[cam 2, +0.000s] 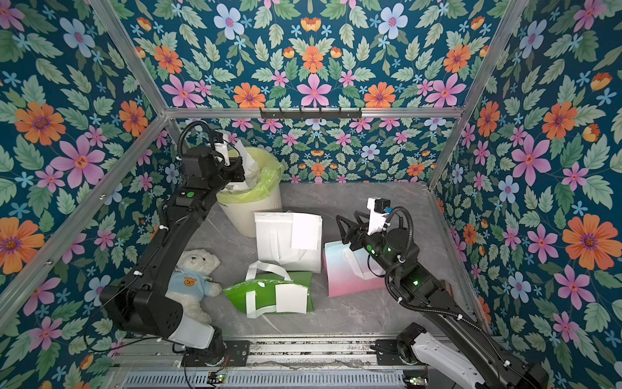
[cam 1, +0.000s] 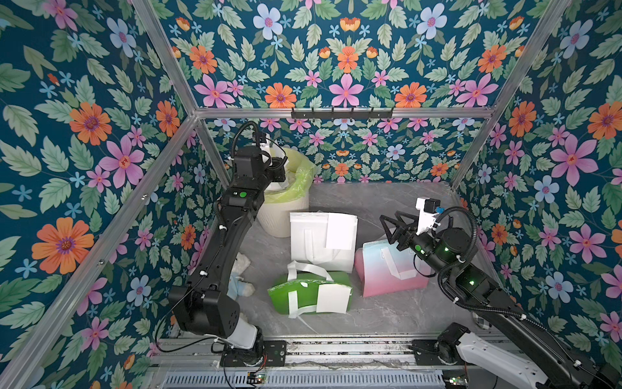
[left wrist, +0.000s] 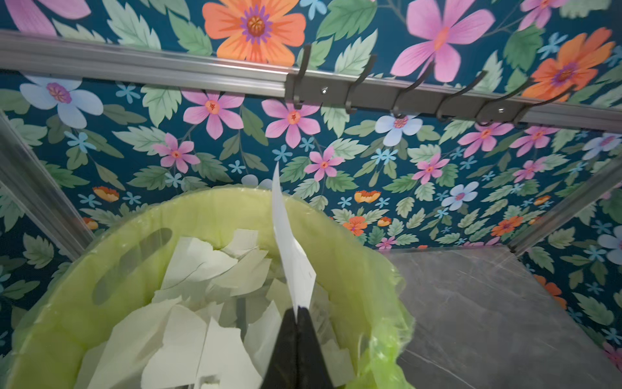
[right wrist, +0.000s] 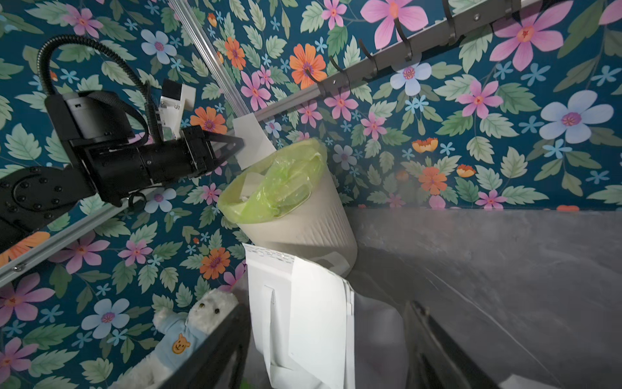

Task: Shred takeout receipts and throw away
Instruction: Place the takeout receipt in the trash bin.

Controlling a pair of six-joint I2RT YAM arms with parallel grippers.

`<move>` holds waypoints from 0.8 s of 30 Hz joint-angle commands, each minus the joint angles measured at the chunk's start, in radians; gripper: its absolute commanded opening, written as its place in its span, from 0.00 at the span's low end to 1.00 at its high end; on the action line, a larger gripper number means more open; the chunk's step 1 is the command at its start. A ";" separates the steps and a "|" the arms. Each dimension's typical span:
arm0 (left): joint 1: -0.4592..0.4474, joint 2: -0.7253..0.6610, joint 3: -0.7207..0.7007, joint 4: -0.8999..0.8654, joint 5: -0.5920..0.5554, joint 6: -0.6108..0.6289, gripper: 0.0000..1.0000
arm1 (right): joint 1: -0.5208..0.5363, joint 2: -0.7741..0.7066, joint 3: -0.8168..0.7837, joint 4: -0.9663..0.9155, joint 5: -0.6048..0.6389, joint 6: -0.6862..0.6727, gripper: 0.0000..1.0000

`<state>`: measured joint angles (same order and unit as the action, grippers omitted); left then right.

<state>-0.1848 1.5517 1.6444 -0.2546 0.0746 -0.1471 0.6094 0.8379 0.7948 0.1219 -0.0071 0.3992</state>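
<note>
The torn white pieces are outward and below my left gripper, which hangs at the bin's rim, so my left gripper should next move gently outward and down over them to let go of its piece of receipt.
My left gripper (left wrist: 298,308) is shut on a torn strip of takeout receipt (left wrist: 292,256), holding it upright over the bin (left wrist: 215,205). In both top views this gripper (cam 1: 280,164) (cam 2: 238,165) hangs at the bin's rim. Several torn white pieces (left wrist: 202,262) lie inside the liner. One whole receipt (cam 1: 340,230) lies on the white bag (cam 1: 306,242), another receipt (cam 1: 333,299) on the green bag (cam 1: 296,286). My right gripper (cam 1: 387,229) (right wrist: 328,306) is open and empty, just right of the white bag and above the pink bag (cam 1: 380,269).
The cream bin with its green liner (cam 1: 286,208) stands in the back left corner. A teddy bear (cam 2: 193,279) lies under my left arm. A black hook rack (cam 1: 341,113) runs along the back rail. Floral walls close in three sides.
</note>
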 commanded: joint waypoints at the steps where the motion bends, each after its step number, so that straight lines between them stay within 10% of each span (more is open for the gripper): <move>1: 0.023 0.043 0.043 -0.019 -0.067 0.025 0.00 | 0.001 -0.018 -0.025 0.015 -0.017 0.081 0.71; 9: 0.028 0.190 0.181 -0.085 -0.087 0.060 0.00 | 0.001 -0.022 -0.077 0.073 -0.131 0.233 0.69; 19: 0.027 0.214 0.232 -0.141 -0.013 0.066 0.64 | 0.003 0.021 -0.034 0.012 -0.166 0.232 0.67; 24: 0.021 0.182 0.253 -0.179 -0.015 0.072 0.68 | 0.024 0.033 -0.009 -0.029 -0.153 0.215 0.64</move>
<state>-0.1616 1.7538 1.8866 -0.4126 0.0528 -0.0906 0.6228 0.8665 0.7704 0.1062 -0.1570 0.6209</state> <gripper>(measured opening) 0.677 0.647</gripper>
